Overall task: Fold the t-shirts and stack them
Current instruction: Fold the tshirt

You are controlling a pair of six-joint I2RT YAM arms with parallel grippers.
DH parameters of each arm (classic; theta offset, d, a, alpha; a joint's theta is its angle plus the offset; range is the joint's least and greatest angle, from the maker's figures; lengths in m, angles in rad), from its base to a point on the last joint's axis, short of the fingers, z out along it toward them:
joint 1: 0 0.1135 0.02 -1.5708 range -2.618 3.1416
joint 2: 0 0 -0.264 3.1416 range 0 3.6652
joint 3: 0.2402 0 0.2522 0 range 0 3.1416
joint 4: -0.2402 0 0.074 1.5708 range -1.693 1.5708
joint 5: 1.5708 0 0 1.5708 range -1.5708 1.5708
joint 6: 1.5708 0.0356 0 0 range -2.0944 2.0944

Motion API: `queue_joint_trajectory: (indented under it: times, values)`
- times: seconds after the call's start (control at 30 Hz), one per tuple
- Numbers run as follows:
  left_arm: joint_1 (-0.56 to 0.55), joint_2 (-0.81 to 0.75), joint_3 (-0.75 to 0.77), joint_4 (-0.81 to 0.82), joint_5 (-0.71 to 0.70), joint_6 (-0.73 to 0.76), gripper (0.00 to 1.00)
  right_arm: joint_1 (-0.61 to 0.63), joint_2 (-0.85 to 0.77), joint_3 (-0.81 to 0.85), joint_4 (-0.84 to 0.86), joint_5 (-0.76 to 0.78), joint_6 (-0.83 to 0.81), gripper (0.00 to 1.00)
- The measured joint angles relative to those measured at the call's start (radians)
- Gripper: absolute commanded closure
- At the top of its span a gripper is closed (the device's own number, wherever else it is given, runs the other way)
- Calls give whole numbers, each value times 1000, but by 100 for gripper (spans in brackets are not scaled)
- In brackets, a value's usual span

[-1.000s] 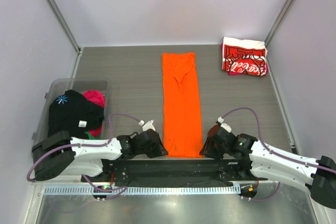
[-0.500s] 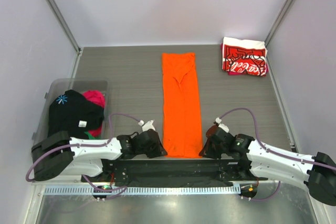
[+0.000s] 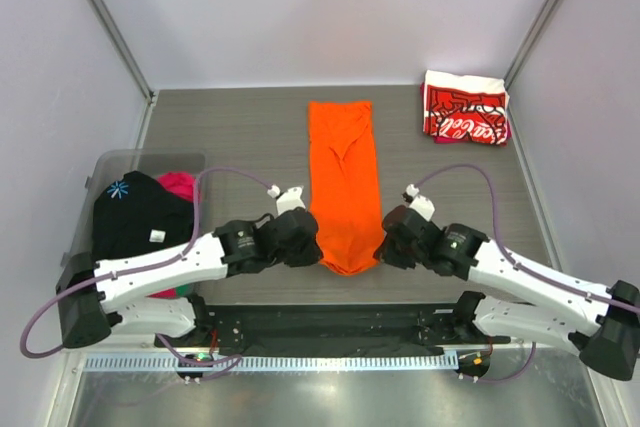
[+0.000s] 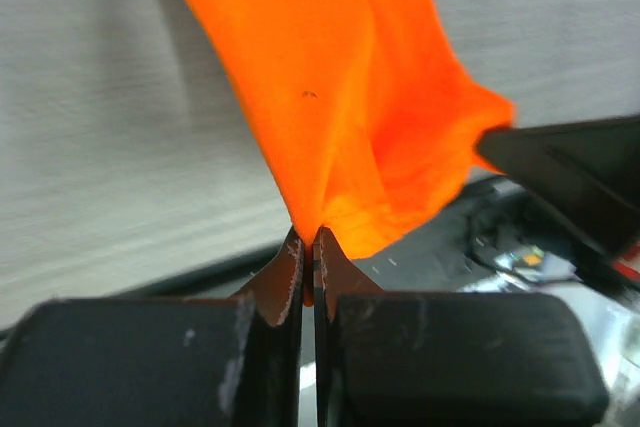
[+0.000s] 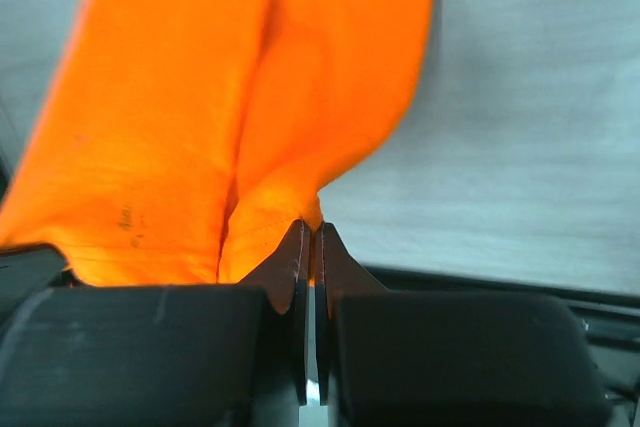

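My right gripper is about to carry the near corner of the orange t-shirt away from my base, over the t-shirt first. This will bring that corner toward the t-shirt's far end.
The orange t-shirt (image 3: 344, 177) lies as a long narrow strip down the middle of the table, its near end lifted off the surface. My left gripper (image 3: 312, 250) is shut on the near left corner of that orange cloth (image 4: 330, 117). My right gripper (image 3: 383, 247) is shut on the near right corner (image 5: 250, 117). In both wrist views the cloth is pinched between nearly touching fingertips and hangs away from them. A folded red-and-white t-shirt with white script (image 3: 464, 110) rests at the far right corner.
A clear bin (image 3: 100, 182) at the left holds a black garment (image 3: 138, 215) and a pink one (image 3: 182, 185). A black strip (image 3: 330, 325) runs along the table's near edge between the arm bases. Grey walls close in the sides and back.
Both grippers closed on the near corners of the orange t-shirt and moved away from the near edge, lifting that end and shortening the strip.
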Motion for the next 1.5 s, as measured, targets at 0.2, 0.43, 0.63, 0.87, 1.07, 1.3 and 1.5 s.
queue_joint_trajectory:
  times: [0.2, 0.43, 0.63, 0.87, 1.07, 1.3, 1.5]
  values:
    - [131, 117, 161, -114, -30, 127, 100, -127, 215, 226, -15, 61, -158, 99]
    - [316, 290, 384, -161, 3, 249, 100, -325, 420, 464, -9, 67, -355, 99]
    - [417, 456, 534, -183, 47, 332, 100, -406, 591, 623, 9, 46, -477, 99]
    - [522, 633, 682, -193, 119, 393, 100, -488, 781, 781, 26, -2, -566, 99]
    - [582, 759, 777, -196, 181, 423, 98, -525, 901, 857, 37, -42, -599, 99]
    - [609, 885, 852, -217, 231, 451, 96, -543, 1006, 876, 41, -61, -608, 99]
    - [630, 1010, 981, -257, 259, 483, 94, -559, 1092, 910, 43, -60, -588, 99]
